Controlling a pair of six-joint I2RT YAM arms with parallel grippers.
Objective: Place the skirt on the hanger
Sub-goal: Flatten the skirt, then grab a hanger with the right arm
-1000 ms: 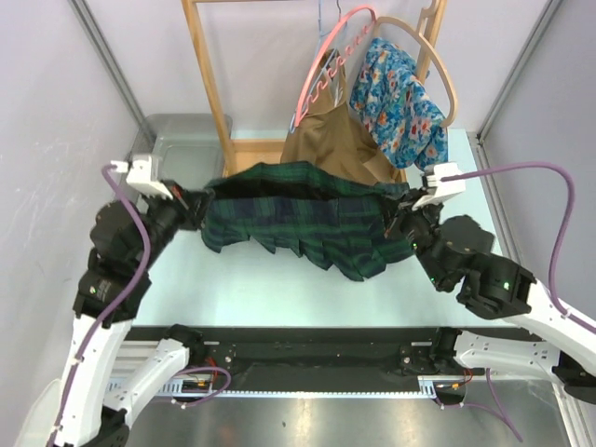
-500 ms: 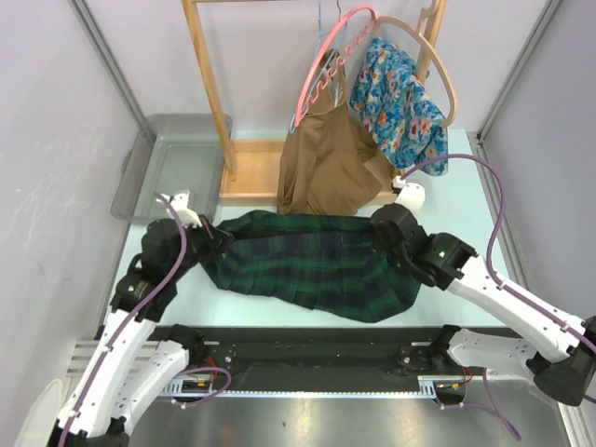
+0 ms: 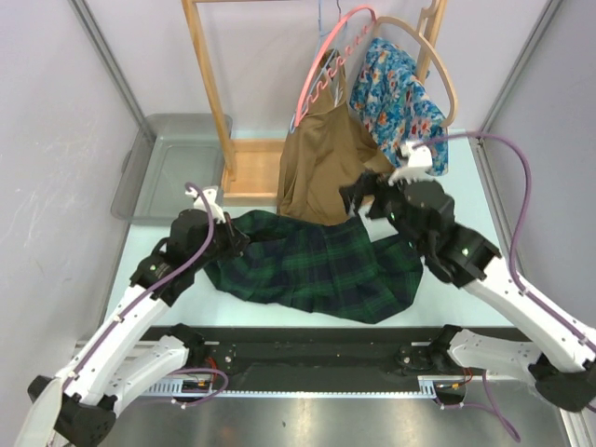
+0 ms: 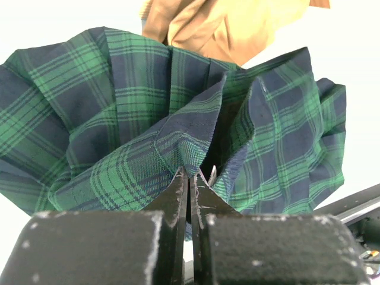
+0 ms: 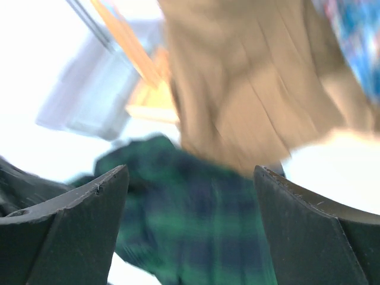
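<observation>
The smooth bar of the pink hanger hangs bare, so my right gripper moves up and outward from over the skirt [image 3: 321,270] onto that bar next.
The green plaid skirt [image 3: 321,270] lies crumpled on the table between the arms. My left gripper [image 3: 233,240] is shut on its left edge; in the left wrist view the fabric [image 4: 136,113] bunches up right at the closed tips of the gripper [image 4: 191,176]. My right gripper [image 3: 358,197] hangs open above the skirt's far right part, close to the tan garment [image 3: 326,168], and holds nothing. Its wrist view is blurred, with the gripper [image 5: 190,171] wide apart over the skirt [image 5: 196,231]. A pink hanger [image 3: 328,51] and a wooden hanger [image 3: 445,70] hang on the rack behind.
A wooden rack [image 3: 207,84] stands at the back, with its base on the table. The tan garment and a floral garment [image 3: 400,98] hang from it. A grey tray [image 3: 172,168] sits at the back left.
My right gripper has opened, let go of the skirt and moved up toward the rack. The skirt has dropped from stretched between both grippers onto the table. The left gripper came down and right with it.
</observation>
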